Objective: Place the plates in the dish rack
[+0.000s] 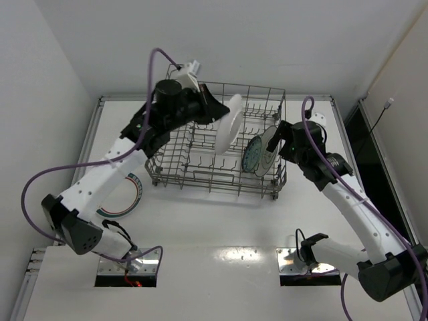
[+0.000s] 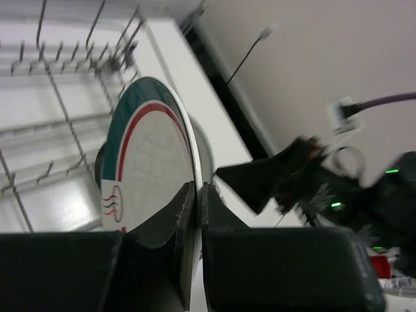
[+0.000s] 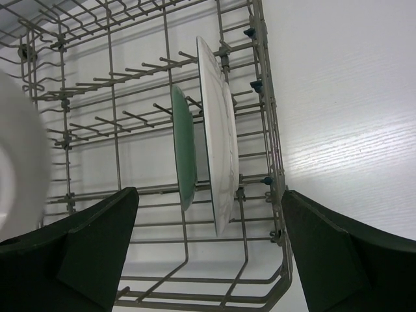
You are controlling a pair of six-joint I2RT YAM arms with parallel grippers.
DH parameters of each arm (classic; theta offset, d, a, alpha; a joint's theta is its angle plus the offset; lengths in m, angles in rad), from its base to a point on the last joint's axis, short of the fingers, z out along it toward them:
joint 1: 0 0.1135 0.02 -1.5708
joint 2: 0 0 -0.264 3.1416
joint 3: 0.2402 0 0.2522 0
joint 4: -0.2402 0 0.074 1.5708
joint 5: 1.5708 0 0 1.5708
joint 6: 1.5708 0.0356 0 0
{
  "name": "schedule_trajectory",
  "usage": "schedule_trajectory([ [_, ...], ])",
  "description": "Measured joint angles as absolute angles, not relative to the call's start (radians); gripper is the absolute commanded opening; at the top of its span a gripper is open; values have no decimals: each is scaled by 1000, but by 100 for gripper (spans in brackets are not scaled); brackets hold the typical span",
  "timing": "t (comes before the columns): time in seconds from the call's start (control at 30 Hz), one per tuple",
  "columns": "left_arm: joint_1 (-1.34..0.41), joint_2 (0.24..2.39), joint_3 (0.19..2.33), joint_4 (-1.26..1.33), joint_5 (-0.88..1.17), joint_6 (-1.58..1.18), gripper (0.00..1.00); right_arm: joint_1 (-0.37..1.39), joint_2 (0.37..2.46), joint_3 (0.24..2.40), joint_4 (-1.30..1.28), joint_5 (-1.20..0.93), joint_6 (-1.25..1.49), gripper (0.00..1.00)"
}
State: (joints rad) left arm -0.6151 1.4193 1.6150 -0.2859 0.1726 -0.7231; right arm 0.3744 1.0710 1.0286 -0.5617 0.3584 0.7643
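The dish rack's wires beside the teal-blue plate are empty, so my left gripper will next lower the banded plate on its edge there and then open.
The grey wire dish rack (image 1: 200, 182) stands at the table's middle back. My left gripper (image 1: 212, 111) is shut on the rim of a white plate with teal-and-red band (image 1: 229, 124), held on edge above the rack's middle. In the left wrist view the plate (image 2: 149, 162) is pinched between my fingers (image 2: 198, 201). A teal-blue plate (image 1: 254, 155) and a white plate (image 1: 269, 148) stand upright at the rack's right end. My right gripper (image 1: 279, 144) is open and empty beside them. A second banded plate (image 1: 130, 197) lies on the table under my left arm.
In the right wrist view the teal plate (image 3: 185, 149) and white plate (image 3: 218, 149) sit side by side between the tines of the rack (image 3: 117, 84), with my open gripper (image 3: 209, 214) in front of them. White walls close the table's back and sides. Purple cables loop off both arms.
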Motion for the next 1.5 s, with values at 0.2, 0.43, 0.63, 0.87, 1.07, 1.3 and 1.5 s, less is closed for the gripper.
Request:
schedule_trajectory([
  [0.2, -643, 1472, 1458, -278, 151, -748, 0, 371, 1070, 1025, -561, 357, 767, 90],
  [0.43, -673, 1475, 1432, -198, 99, -795, 0, 334, 1050, 1004, -558, 347, 767, 90],
  [0.63, -707, 1481, 1433, -121, 44, -842, 0, 302, 1046, 979, -551, 321, 767, 90],
  [0.87, -735, 1550, 1436, -78, -28, -888, 0, 263, 1039, 952, -546, 281, 762, 90],
  [1.07, -751, 1587, 1397, -34, -64, -926, 0, 226, 1022, 931, -530, 248, 758, 90],
  [1.3, -753, 1624, 1376, -35, -90, -931, 4, 183, 1017, 915, -515, 200, 744, 90],
  [1.5, -754, 1676, 1430, -66, -51, -915, 91, 149, 1017, 908, -507, 162, 736, 93],
])
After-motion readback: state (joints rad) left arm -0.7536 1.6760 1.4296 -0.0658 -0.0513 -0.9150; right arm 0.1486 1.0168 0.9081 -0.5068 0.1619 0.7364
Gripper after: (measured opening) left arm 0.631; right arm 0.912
